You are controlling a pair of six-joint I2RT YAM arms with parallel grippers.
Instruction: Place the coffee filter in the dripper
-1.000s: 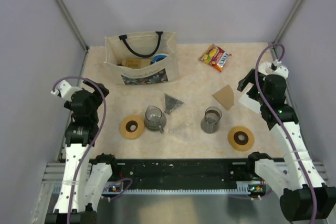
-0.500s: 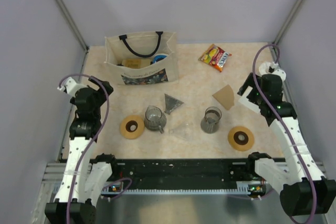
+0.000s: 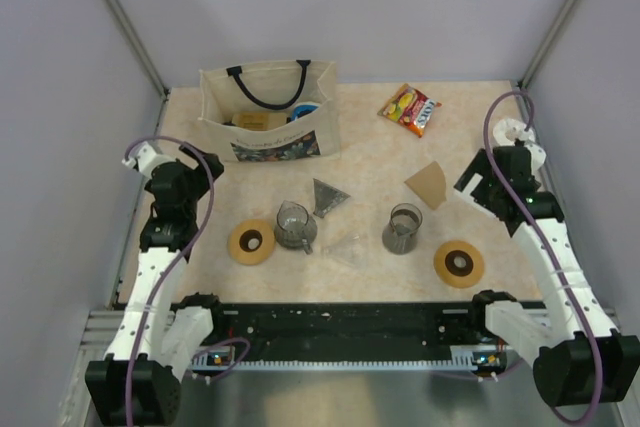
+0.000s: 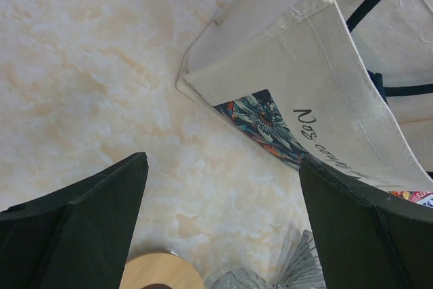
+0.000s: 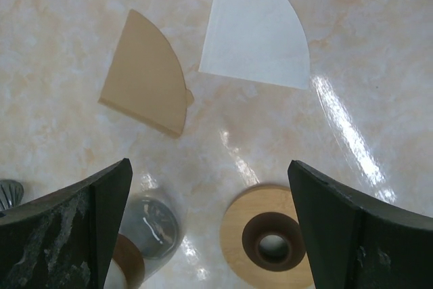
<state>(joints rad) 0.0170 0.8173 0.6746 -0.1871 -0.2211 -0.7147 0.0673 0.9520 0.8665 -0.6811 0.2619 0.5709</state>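
My right gripper moves back and down onto the edge of the dark hole point(image 3: 450, 263) point(image 5: 253, 240) next, since the tan ring on its side lies nearer my base.
A brown paper coffee filter point(image 3: 428, 184) lies flat at the right, and also shows in the right wrist view point(image 5: 145, 93) beside a white filter point(image 5: 257, 28). A flat tan ring with a dark centre hole point(image 3: 459, 263) lies at the front right, and shows between my right fingers point(image 5: 274, 245). A second tan ring point(image 3: 252, 242) lies at the front left. A dark grey ribbed cone point(image 3: 328, 195) lies on its side, apart from both rings. My right gripper point(image 5: 210, 235) is open and empty above the table. My left gripper point(image 4: 223, 235) is open and empty near the bag.
A cream tote bag point(image 3: 268, 112) stands at the back left. Two glass cups point(image 3: 293, 225) point(image 3: 403, 229) stand mid-table, with a clear translucent cone point(image 3: 345, 247) between them. A snack packet point(image 3: 410, 109) lies at the back right. Grey walls close in both sides.
The left arm's wrist has swung right, toward the bag. The right arm's wrist has shifted slightly. None of the things on the table has moved.
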